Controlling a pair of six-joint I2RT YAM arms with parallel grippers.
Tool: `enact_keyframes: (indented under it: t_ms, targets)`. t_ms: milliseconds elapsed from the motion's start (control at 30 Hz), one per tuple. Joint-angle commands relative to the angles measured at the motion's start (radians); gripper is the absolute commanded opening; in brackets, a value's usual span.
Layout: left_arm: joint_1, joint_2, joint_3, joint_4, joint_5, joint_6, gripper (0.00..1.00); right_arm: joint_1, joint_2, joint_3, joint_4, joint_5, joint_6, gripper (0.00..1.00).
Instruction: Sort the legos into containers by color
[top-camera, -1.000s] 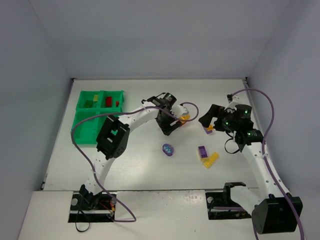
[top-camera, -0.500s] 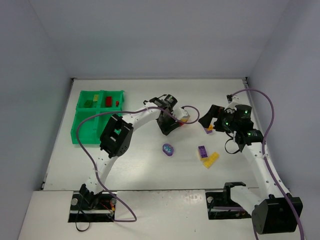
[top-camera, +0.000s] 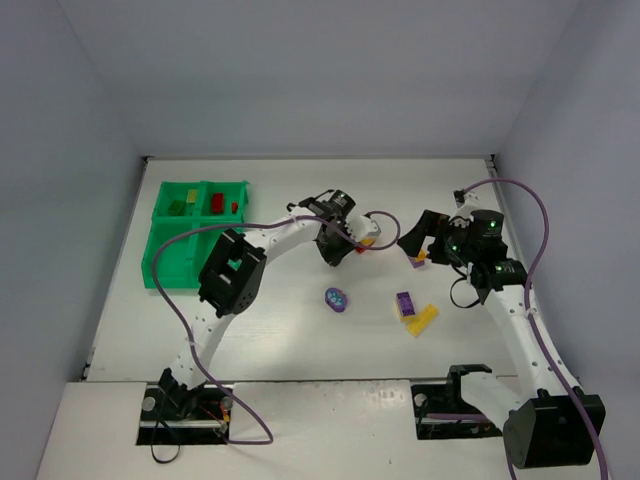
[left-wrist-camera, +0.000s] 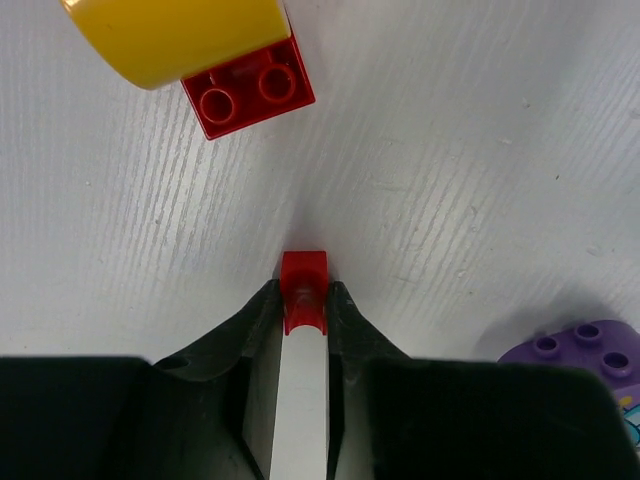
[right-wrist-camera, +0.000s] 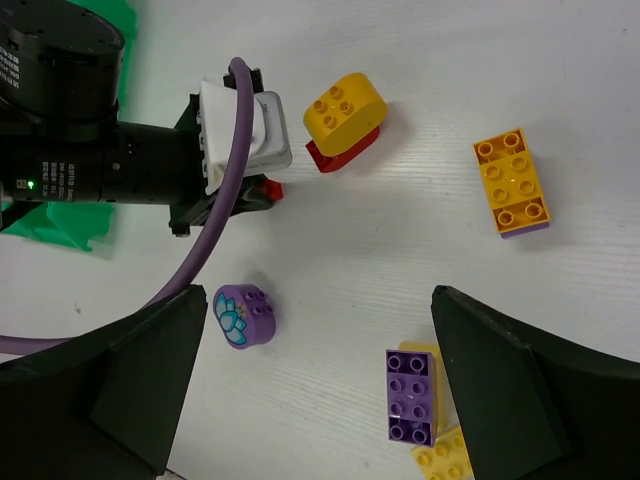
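My left gripper rises next and carries the red lego (left-wrist-camera: 304, 275) outward over the container section with red pieces. It releases it there, on the gripper's left in the top view.
My left gripper (left-wrist-camera: 304, 292) is shut on a small red lego (left-wrist-camera: 304, 275) that touches the table; in the top view the left gripper (top-camera: 343, 247) is at mid table. Just beyond it a yellow rounded lego (left-wrist-camera: 190, 35) sits on a red brick (left-wrist-camera: 250, 95). My right gripper (right-wrist-camera: 320, 300) hangs open and empty above the oval purple piece (right-wrist-camera: 243, 316) and a purple brick (right-wrist-camera: 411, 395) stacked on a yellow one (right-wrist-camera: 445, 455). An orange brick (right-wrist-camera: 511, 183) lies to the right. The green containers (top-camera: 170, 262) stand at the far left.
The tray's back compartments hold red pieces (top-camera: 218, 203) and a green one (top-camera: 178, 207). The left arm's purple cable (right-wrist-camera: 225, 190) runs along the arm and loops over the left wrist. Grey walls close in the table on three sides.
The left gripper's jaws have closed from open onto the small red lego, and the wrist has shifted slightly. The right arm has stayed put.
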Motion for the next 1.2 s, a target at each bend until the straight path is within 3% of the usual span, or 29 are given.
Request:
enact_keyframes:
  t_ms: [0,167,433,667,833,867,933,1067,1167]
  targets:
    - [-0.006,-0.062,-0.036,0.007,0.021,-0.029,0.01,-0.005,-0.013,0.029,0.035,-0.011,0.000,0.91]
    - [0.074,-0.188,-0.088,0.071,-0.005,-0.157,0.00,-0.005,-0.007,0.035,0.037,-0.010,0.002,0.91]
    - [0.342,-0.383,-0.091,0.142,-0.161,-0.340,0.00,-0.005,0.014,0.037,0.040,0.009,-0.015,0.91]
    - [0.550,-0.291,0.061,0.068,-0.206,-0.415,0.00,-0.005,0.045,0.045,0.060,0.015,-0.021,0.91]
    - [0.608,-0.207,0.141,0.033,-0.227,-0.454,0.00,-0.006,0.063,0.051,0.073,0.016,-0.023,0.91]
    - [0.613,-0.194,0.167,0.028,-0.233,-0.455,0.03,-0.006,0.068,0.049,0.075,0.016,-0.024,0.91]
    - [0.617,-0.172,0.194,0.013,-0.258,-0.452,0.23,-0.006,0.073,0.048,0.075,0.027,-0.033,0.91]
    - [0.619,-0.159,0.220,0.008,-0.283,-0.452,0.41,-0.005,0.080,0.049,0.072,0.064,-0.056,0.91]
    - [0.620,-0.164,0.234,0.002,-0.283,-0.454,0.49,-0.005,0.108,0.065,0.069,0.082,-0.067,0.91]
